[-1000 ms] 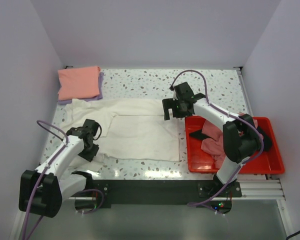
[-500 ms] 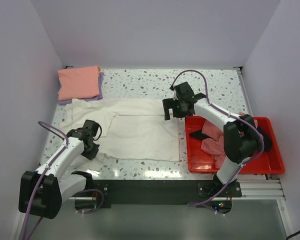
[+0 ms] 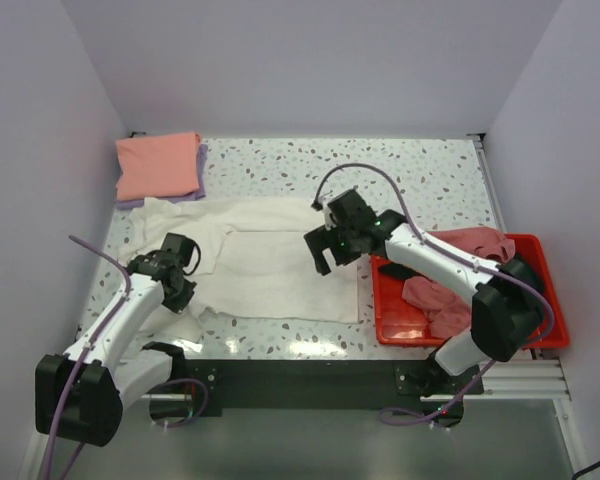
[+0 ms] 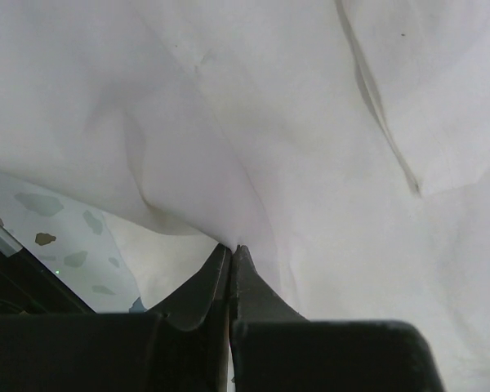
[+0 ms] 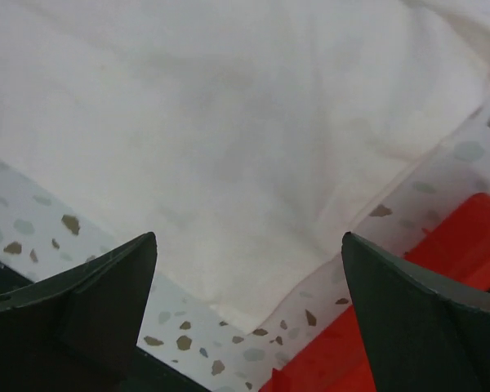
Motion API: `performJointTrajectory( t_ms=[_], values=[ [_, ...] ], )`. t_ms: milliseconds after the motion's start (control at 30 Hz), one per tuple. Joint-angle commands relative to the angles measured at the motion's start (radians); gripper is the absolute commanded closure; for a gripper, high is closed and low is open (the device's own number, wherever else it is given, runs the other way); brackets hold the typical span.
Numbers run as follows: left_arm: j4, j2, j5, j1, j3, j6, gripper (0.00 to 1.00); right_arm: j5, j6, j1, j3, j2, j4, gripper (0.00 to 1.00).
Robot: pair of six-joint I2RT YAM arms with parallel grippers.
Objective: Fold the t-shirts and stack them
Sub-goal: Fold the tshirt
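Note:
The shirt's near corner by the red tray lies flat, below and back from my right gripper, so my right gripper needs to move its open fingers back and down to it next.
The large cream-white t-shirt lies spread on the table; it fills the left wrist view and the right wrist view. My left gripper is shut on a fold of its left sleeve area; the closed fingertips pinch the cloth. My right gripper is open and empty, hovering above the shirt's right part near its lower right corner. A salmon-pink tee lies folded on a lavender one at the back left. Dusty-rose tees lie in the red tray.
The red plastic tray stands at the right front, its edge showing in the right wrist view. The speckled table is walled on left, back and right.
My right gripper has moved left and nearer, from beside the tray's back corner to over the shirt's right part. The left gripper shifted slightly, still pinching the cloth.

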Motion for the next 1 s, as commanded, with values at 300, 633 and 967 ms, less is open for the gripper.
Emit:
performJointTrajectory(
  t_ms=[300, 633, 967],
  values=[
    [-0.001, -0.011, -0.087, -0.004, 0.060, 0.131, 1.00, 0.017, 0.048, 0.329, -0.168, -0.068, -0.132, 0.09],
    [0.111, 0.021, -0.016, -0.004, -0.010, 0.195, 1.00, 0.032, 0.099, 0.346, -0.230, 0.000, -0.076, 0.31],
    [0.169, 0.050, -0.044, -0.004, -0.006, 0.207, 1.00, 0.122, 0.142, 0.345, -0.223, 0.056, -0.083, 0.43]
  ],
)
